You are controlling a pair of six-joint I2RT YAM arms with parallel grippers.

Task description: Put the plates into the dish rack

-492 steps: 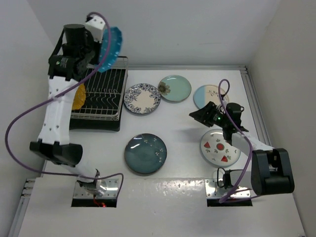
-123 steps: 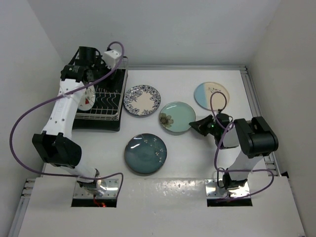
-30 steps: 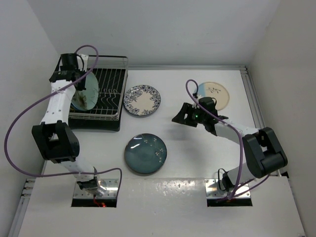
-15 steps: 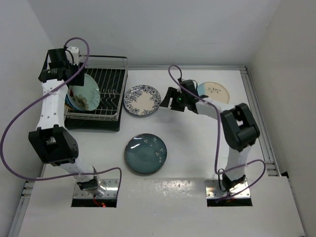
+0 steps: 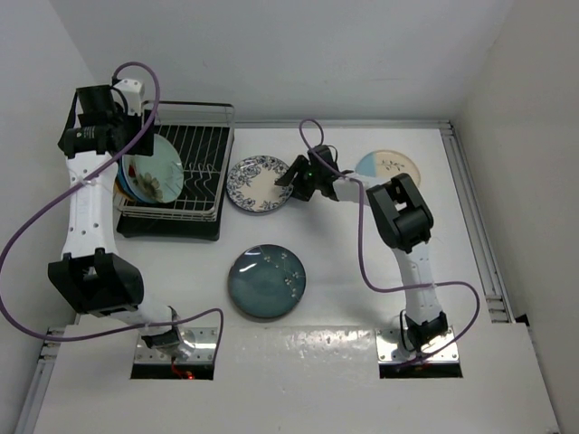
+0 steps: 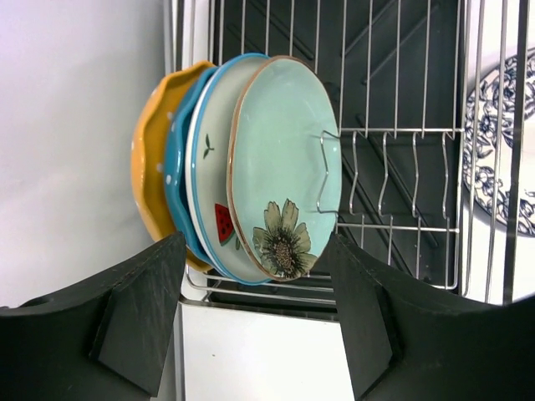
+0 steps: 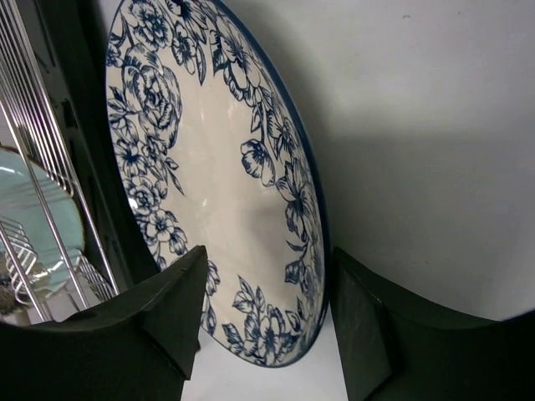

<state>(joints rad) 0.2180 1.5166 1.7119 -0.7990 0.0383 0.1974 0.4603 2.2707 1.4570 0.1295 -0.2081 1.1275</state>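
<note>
My right gripper will next move off the floral plate and back onto the dark teal plate's far rim (image 5: 296, 259), because that is toward my base from the gripper.
The dish rack (image 5: 194, 176) holds several upright plates at its left end: yellow (image 6: 150, 163), dotted bright blue (image 6: 177, 196), watermelon white (image 6: 209, 159) and mint green (image 6: 284, 159). My left gripper (image 5: 107, 137) is open and empty above them, clear of the plates (image 6: 255, 334). The blue-floral plate (image 5: 258, 181) lies flat on the table beside the rack. My right gripper (image 5: 291, 181) is open at its right edge, and in the right wrist view the plate's (image 7: 217, 167) rim lies between the fingers (image 7: 267, 326). The dark teal plate (image 5: 266, 281) and the blue-and-cream plate (image 5: 391, 168) lie on the table.
The rack's wire tines (image 6: 401, 167) to the right of the plates stand free over the black tray. White walls close in the left, back and right sides. The rack's wires (image 7: 50, 167) show just beyond the floral plate.
My left gripper let go of the mint green plate in the rack and drew back up and left. My right arm swept left across the table to the blue-floral plate's edge.
</note>
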